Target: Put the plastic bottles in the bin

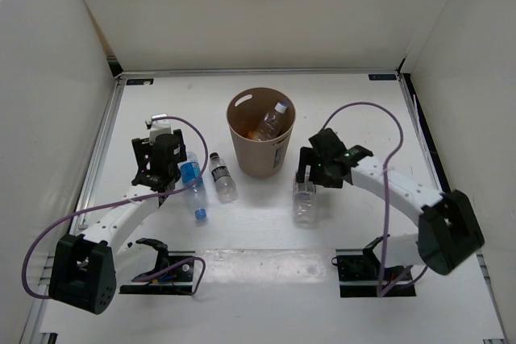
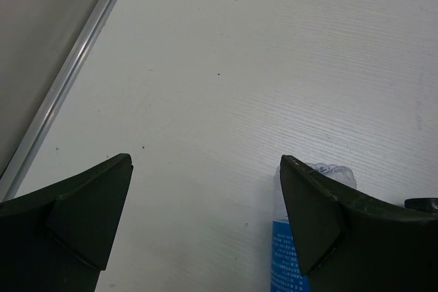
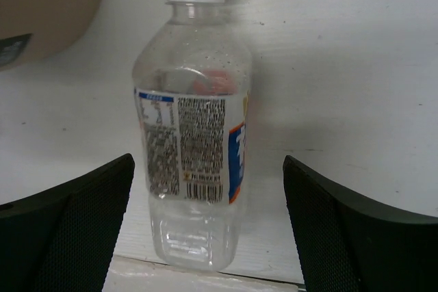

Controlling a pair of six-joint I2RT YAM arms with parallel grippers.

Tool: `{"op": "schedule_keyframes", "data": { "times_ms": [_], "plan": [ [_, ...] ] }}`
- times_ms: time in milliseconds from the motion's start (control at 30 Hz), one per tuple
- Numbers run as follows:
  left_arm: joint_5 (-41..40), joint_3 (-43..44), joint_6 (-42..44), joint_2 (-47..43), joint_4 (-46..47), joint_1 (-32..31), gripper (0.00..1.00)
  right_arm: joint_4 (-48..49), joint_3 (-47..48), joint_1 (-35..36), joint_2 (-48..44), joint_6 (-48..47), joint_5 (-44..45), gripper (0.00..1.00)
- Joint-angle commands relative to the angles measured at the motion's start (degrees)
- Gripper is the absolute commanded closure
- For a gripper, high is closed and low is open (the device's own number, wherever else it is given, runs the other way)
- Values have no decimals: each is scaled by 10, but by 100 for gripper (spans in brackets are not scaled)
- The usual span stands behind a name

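The labelled middle of the white-capped bottle point(image 1: 305, 191) point(image 3: 192, 148) already lies between the open fingers, so my right gripper moves down onto it next and closes across its sides.
The tan bin point(image 1: 256, 159) stands at the table's middle back, with one white-capped bottle point(image 1: 274, 121) inside. A blue-tinted bottle point(image 1: 193, 185) and a dark-capped bottle point(image 1: 223, 176) lie side by side left of the bin. Another white-capped bottle point(image 1: 305, 202) lies right of the bin. My left gripper point(image 1: 161, 171) is open and empty just left of the blue bottle point(image 2: 291, 254), whose base shows by my right finger. My right gripper point(image 1: 307, 176) is open over the white-capped bottle point(image 3: 195, 135), which lies between the fingers point(image 3: 342, 230), untouched.
White walls enclose the table on three sides, and a metal rail point(image 2: 65, 94) runs along the left edge. The bin's side point(image 3: 41, 5) shows at the upper left of the right wrist view. The arm bases and cables sit at the near edge.
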Motion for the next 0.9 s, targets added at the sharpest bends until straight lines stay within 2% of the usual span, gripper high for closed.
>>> {"op": "schedule_keyframes", "data": {
  "times_ms": [0, 67, 167, 233, 300, 433, 533, 633, 667, 700, 767, 800, 867],
  "plan": [
    [8, 20, 3, -2, 0, -4, 0, 19, 28, 2, 54, 20, -16, 10],
    [7, 19, 5, -3, 2, -3, 0, 26, 31, 13, 91, 23, -32, 10],
    [10, 18, 6, -3, 3, -3, 0, 10, 56, 40, 134, 34, -9, 10],
    [12, 20, 6, 0, 3, -4, 0, -2, 70, 46, 164, 41, -10, 16],
    [14, 22, 7, 2, 3, -4, 0, -4, 82, 41, 178, 38, -22, 27],
    [15, 27, 9, 10, -2, -5, 0, -23, 79, 30, 169, 36, -24, 45],
    [15, 27, 8, 8, -1, -6, 0, -60, 80, 16, 126, 34, -6, 52],
    [14, 27, 8, 7, -2, -5, 0, -118, 91, 2, 30, 33, 35, 60],
    [13, 27, 8, 7, -2, -5, 0, -129, 98, -2, 8, 35, 64, 66],
    [14, 27, 8, 9, -2, -5, 0, -151, 103, -3, -60, 35, 74, 72],
    [15, 28, 7, 9, -1, -5, 0, -151, 132, 7, -108, 28, 99, 72],
    [15, 28, 7, 7, -2, -4, 0, -144, 148, 11, -172, -5, 104, 72],
    [15, 28, 10, 11, -3, -6, 0, -77, 175, 31, -208, -35, 105, 74]
  ]
}}
